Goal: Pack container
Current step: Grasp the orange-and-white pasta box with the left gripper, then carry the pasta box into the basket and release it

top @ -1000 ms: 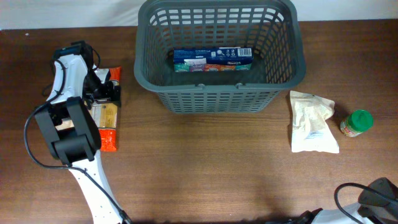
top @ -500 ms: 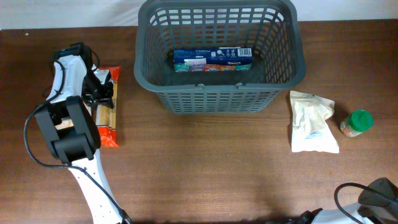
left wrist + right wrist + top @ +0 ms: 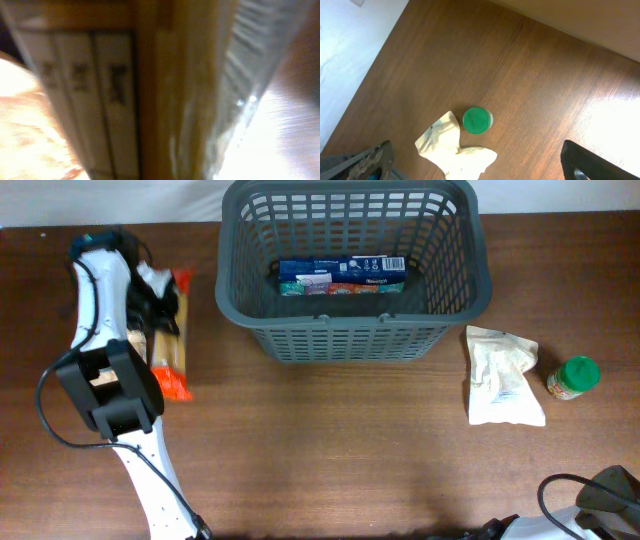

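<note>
My left gripper will next rise over the basket's rim, turn the packet parallel to the blue box and release it low in the near strip (image 3: 345,304), which is still empty.
The container (image 3: 350,340), a big dark grey slotted basket, stands at the far middle of the table with a blue box (image 3: 342,275) lying inside. Left of it, my left gripper (image 3: 160,302) is shut on a long clear packet of pasta with orange-red ends (image 3: 168,350), which is tipped on edge. In the left wrist view that packet (image 3: 150,90) fills the frame, blurred, and hides the fingers. My right gripper (image 3: 482,165) is open wide above a white pouch (image 3: 455,150) and a green-lidded jar (image 3: 477,120), holding nothing.
The white pouch (image 3: 503,375) and the jar (image 3: 573,377) lie right of the basket. Part of the right arm's base (image 3: 600,490) shows at the bottom right corner. The left arm (image 3: 110,390) stretches along the left side of the table.
The left gripper closed on the pasta packet and lifted it off the table. The packet went from lying flat to tipped on its edge.
</note>
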`<state>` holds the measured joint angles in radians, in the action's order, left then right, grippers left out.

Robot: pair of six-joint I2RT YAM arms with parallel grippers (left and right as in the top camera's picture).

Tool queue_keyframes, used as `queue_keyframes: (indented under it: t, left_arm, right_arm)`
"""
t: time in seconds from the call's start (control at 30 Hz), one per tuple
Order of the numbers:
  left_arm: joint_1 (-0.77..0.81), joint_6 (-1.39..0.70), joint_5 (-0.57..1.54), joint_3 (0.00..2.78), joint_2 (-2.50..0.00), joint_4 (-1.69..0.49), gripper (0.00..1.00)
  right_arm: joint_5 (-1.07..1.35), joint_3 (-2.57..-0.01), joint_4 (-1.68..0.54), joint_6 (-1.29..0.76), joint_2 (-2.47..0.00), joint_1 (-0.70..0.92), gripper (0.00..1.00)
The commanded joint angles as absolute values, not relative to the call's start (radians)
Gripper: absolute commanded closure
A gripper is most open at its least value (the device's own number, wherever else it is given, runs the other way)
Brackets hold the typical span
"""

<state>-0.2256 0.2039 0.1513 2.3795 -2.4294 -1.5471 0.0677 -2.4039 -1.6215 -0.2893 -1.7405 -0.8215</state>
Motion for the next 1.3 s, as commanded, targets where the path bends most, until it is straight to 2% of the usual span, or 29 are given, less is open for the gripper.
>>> queue_keyframes:
  t: [0.0,0.13,0.2,0.27,0.37,0.53,0.63,0.97,1.27]
  left_arm:
    - [-0.223,0.196,0.325,2.685,-2.265,-1.557,0.98]
    - [-0.207,0.223,0.414,2.894,-2.188,-1.534,0.98]
    - [-0.182,0.324,0.448,2.988,-2.145,-1.518,0.98]
    - [-0.092,0.600,0.450,3.113,-2.073,-1.501,0.98]
    - [0.022,0.853,0.449,3.136,-2.022,-1.492,0.98]
    - [0.263,1.143,0.445,3.108,-2.033,-1.468,0.98]
    - [0.339,1.165,0.445,3.033,-2.090,-1.427,0.98]
    - [0.420,1.100,0.318,2.747,-2.325,-1.297,0.98]
    - [0.480,1.040,0.146,2.715,-2.485,-1.369,0.98]
  right_arm:
    - [0.058,-2.407,-1.620,-0.297,-1.740,-0.825,0.01]
    - [0.058,-2.407,-1.620,-0.297,-1.740,-0.825,0.01]
    - [0.058,-2.407,-1.620,-0.297,-1.740,-0.825,0.01]
    - [0.058,-2.407,-1.620,-0.297,-1.740,-0.825,0.01]
    - [0.058,-2.407,-1.620,-0.297,-1.740,-0.825,0.01]
    - [0.058,-2.407,-1.620,-0.297,-1.740,-0.825,0.01]
    - [0.058,-2.407,-1.620,-0.297,-1.740,-0.825,0.01]
    - [0.058,-2.407,-1.620,-0.297,-1.740,-0.825,0.01]
    - [0.058,-2.407,-1.620,-0.297,-1.740,-0.825,0.01]
